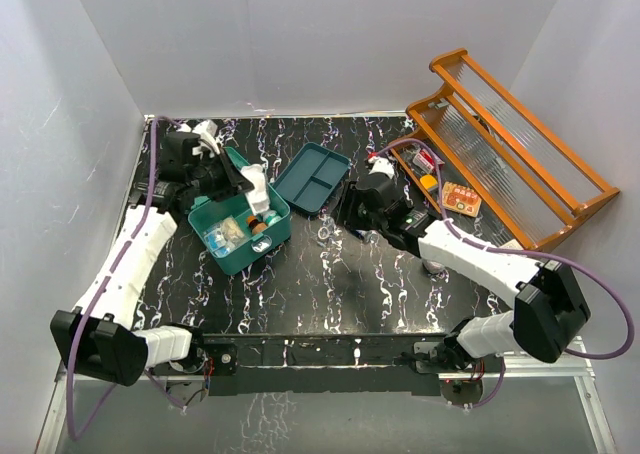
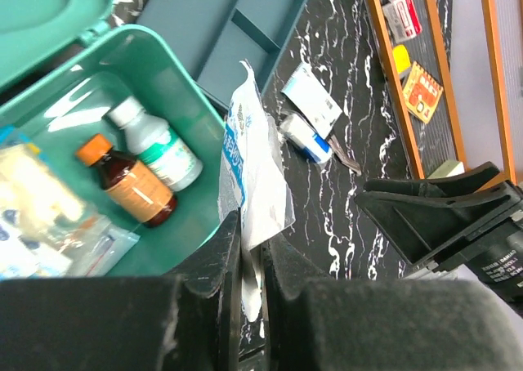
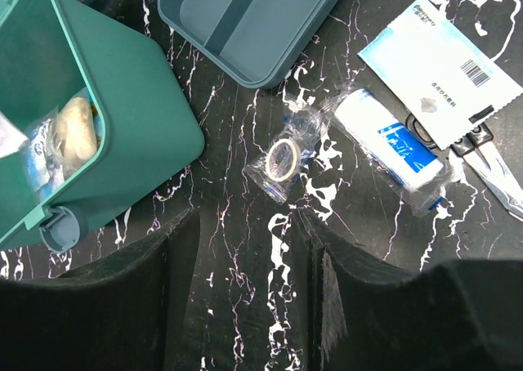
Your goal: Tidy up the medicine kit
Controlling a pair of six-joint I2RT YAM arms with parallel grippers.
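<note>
The left gripper moves down and to the left in the top view next, since the clear packets lie that way. It then releases clear of the bottles.
The medicine kit (image 1: pixel 243 244), a teal box with its lid (image 1: pixel 237 164) swung up, stands at the left. Inside it lie a brown bottle (image 2: pixel 131 187) with an orange cap, a white bottle (image 2: pixel 157 148) and clear packets (image 2: pixel 41 216). My left gripper (image 2: pixel 252 240) is shut on a white packet (image 2: pixel 253 171) that hangs over the box's right rim; the top view has that gripper (image 1: pixel 252 184) above the box. My right gripper (image 3: pixel 245 216) is open and holds nothing, low over the table, with a bagged tape roll (image 3: pixel 284 160) just beyond its fingertips.
A dark-teal divided tray (image 1: pixel 312 177) lies right of the kit. On the table near it are a wrapped bandage roll (image 3: pixel 392 142), a white sachet (image 3: pixel 441 69) and scissors (image 3: pixel 490 154). An orange wooden rack (image 1: pixel 520 164) with small boxes fills the back right.
</note>
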